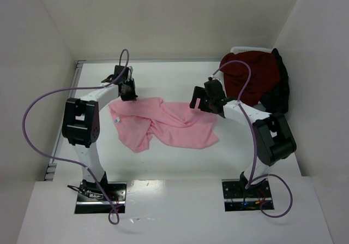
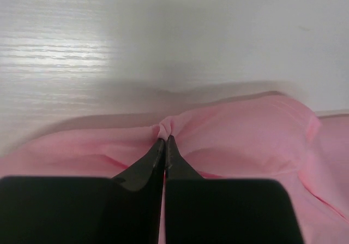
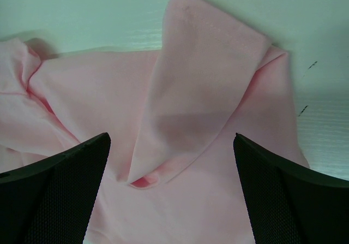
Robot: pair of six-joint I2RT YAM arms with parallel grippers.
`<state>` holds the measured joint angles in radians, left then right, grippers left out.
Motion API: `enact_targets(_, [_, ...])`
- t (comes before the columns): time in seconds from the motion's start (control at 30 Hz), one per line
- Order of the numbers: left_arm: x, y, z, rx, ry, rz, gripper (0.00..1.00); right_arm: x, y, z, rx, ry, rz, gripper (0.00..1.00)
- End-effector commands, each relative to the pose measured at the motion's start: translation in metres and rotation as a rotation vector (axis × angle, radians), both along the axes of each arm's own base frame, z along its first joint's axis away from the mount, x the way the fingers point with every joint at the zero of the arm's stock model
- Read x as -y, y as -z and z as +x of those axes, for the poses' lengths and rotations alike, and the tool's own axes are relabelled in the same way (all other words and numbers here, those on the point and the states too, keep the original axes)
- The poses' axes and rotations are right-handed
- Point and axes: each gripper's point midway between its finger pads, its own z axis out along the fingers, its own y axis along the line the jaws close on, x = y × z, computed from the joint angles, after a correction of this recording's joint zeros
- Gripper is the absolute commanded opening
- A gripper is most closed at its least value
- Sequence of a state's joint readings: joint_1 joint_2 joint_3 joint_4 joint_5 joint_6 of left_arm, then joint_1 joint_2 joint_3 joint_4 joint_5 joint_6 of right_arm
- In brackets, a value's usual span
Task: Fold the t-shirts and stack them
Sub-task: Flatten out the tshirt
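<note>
My right gripper eases outward and down onto the far edge of the t-shirt's folded-over flap next, since that edge lies below and outward of its open fingers.
A light pink t-shirt (image 1: 163, 124) lies crumpled across the middle of the white table, its small white neck label (image 1: 116, 120) near the left end. My left gripper (image 1: 128, 93) is at its far left corner, shut on a pinch of the pink cloth (image 2: 165, 128). My right gripper (image 1: 206, 105) is open over the shirt's right end, its fingers (image 3: 60, 189) spread either side of a folded-over flap (image 3: 196, 96). A dark red t-shirt (image 1: 252, 77) and a black one (image 1: 280, 91) lie heaped at the back right.
The heap sits on a white basket rim (image 1: 251, 49) in the back right corner. White walls close the table on the left, back and right. Purple cables (image 1: 38, 113) loop from both arms.
</note>
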<state>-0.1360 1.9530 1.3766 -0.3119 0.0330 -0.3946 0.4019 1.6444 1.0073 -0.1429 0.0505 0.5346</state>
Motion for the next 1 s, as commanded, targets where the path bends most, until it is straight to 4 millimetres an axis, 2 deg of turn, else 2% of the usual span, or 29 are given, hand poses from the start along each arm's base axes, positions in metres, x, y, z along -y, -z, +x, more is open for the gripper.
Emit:
enact_targets(0.0, [-0.005, -0.080, 0.006, 0.175, 0.010, -0.020, 0.00, 0.017, -0.006, 0.008, 0.028, 0.078, -0.004, 0.99])
enact_targets(0.07, [-0.009, -0.102, 0.005, 0.211, -0.003, -0.008, 0.00, 0.026, -0.001, 0.006, 0.010, 0.106, -0.011, 0.99])
enact_targets(0.1, [-0.011, -0.119, 0.004, 0.251, -0.002, 0.001, 0.00, 0.027, 0.004, 0.003, -0.004, 0.114, -0.007, 0.99])
enact_targets(0.13, [-0.014, -0.127, 0.003, 0.269, -0.013, 0.010, 0.00, 0.038, 0.004, 0.004, -0.005, 0.142, -0.008, 0.99])
enact_targets(0.2, [-0.016, -0.146, -0.002, 0.306, -0.020, 0.012, 0.00, 0.038, 0.000, 0.009, 0.011, 0.153, 0.016, 0.99])
enact_targets(0.3, [-0.021, -0.148, -0.012, 0.312, -0.033, 0.025, 0.00, 0.044, 0.004, 0.008, -0.001, 0.173, 0.019, 0.99])
enact_targets(0.37, [-0.021, -0.148, -0.015, 0.312, -0.033, 0.025, 0.00, 0.038, 0.003, 0.010, 0.000, 0.163, 0.044, 0.99])
enact_targets(0.5, [-0.019, -0.153, -0.022, 0.321, -0.032, 0.009, 0.00, 0.034, -0.003, 0.025, 0.029, 0.162, 0.056, 0.99])
enact_targets(0.53, [-0.020, -0.148, -0.023, 0.310, -0.032, 0.011, 0.00, 0.033, 0.001, 0.027, 0.019, 0.163, 0.052, 0.97])
enact_targets(0.73, [-0.028, -0.172, -0.038, 0.370, -0.053, 0.014, 0.00, 0.030, 0.002, 0.044, 0.028, 0.162, 0.041, 0.90])
enact_targets(0.87, [-0.033, -0.172, -0.042, 0.359, -0.056, 0.024, 0.00, 0.028, 0.004, 0.062, 0.048, 0.161, 0.017, 0.87])
enact_targets(0.9, [-0.033, -0.172, -0.042, 0.359, -0.056, 0.024, 0.00, 0.026, -0.003, 0.071, 0.068, 0.153, 0.016, 0.85])
enact_targets(0.97, [-0.031, -0.172, -0.042, 0.358, -0.046, 0.013, 0.00, 0.029, -0.002, 0.077, 0.076, 0.151, -0.020, 0.84])
